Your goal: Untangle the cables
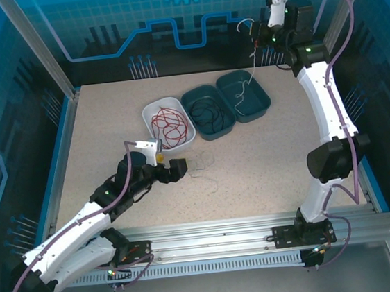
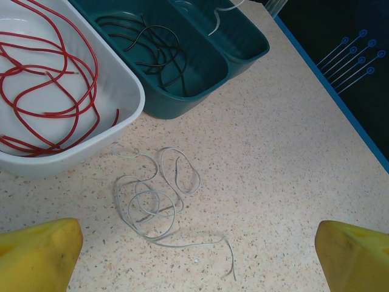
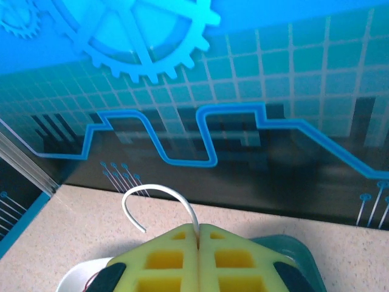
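Observation:
The white cable's hanging end already lies in the teal bin farthest from the white bin (image 1: 151, 110), so my right gripper will lower over that teal bin next and release the cable.
A red cable (image 1: 168, 124) lies coiled in the white bin (image 1: 151, 110). A black cable (image 1: 209, 114) lies in the middle teal bin (image 1: 191, 97). My right gripper (image 1: 257, 42) is raised high over the back right and is shut (image 3: 198, 234) on a white cable (image 3: 158, 191). That cable hangs (image 1: 249, 79) down into the right teal bin (image 1: 263, 97). A thin grey cable (image 2: 152, 204) lies in loose loops on the table. My left gripper (image 2: 197, 258) hovers open just left of it, with nothing between its yellow fingertips (image 2: 36, 255).
The three bins stand side by side at the back middle of the speckled table (image 1: 272, 152). Blue walls and aluminium posts (image 1: 38, 51) enclose the table. A purple arm cable (image 1: 344, 5) loops behind the right arm.

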`<state>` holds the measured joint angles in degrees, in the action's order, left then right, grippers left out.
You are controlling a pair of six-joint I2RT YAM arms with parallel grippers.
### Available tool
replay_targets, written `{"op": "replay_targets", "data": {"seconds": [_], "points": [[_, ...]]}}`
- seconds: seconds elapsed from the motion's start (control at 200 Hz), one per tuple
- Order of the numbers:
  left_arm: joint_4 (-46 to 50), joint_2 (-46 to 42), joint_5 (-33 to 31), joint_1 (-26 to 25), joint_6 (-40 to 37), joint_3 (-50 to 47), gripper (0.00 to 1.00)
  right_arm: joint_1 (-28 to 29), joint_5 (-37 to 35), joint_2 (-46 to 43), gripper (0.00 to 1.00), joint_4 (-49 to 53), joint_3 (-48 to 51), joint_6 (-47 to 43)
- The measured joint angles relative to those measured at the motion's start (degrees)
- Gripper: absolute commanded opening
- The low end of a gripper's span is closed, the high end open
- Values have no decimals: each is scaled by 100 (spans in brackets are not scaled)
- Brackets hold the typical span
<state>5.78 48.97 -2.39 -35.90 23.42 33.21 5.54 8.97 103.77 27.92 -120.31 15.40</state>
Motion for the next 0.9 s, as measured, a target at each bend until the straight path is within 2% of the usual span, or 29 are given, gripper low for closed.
{"op": "replay_targets", "data": {"seconds": [0.385, 0.901], "points": [[37, -2, -20, 0, 17, -81, 99, 13, -400, -1049, 3, -315, 1084, -142], [37, -2, -42, 0, 24, -81, 99, 509, -1659, -1104, 3, -275, 2258, -894]]}}
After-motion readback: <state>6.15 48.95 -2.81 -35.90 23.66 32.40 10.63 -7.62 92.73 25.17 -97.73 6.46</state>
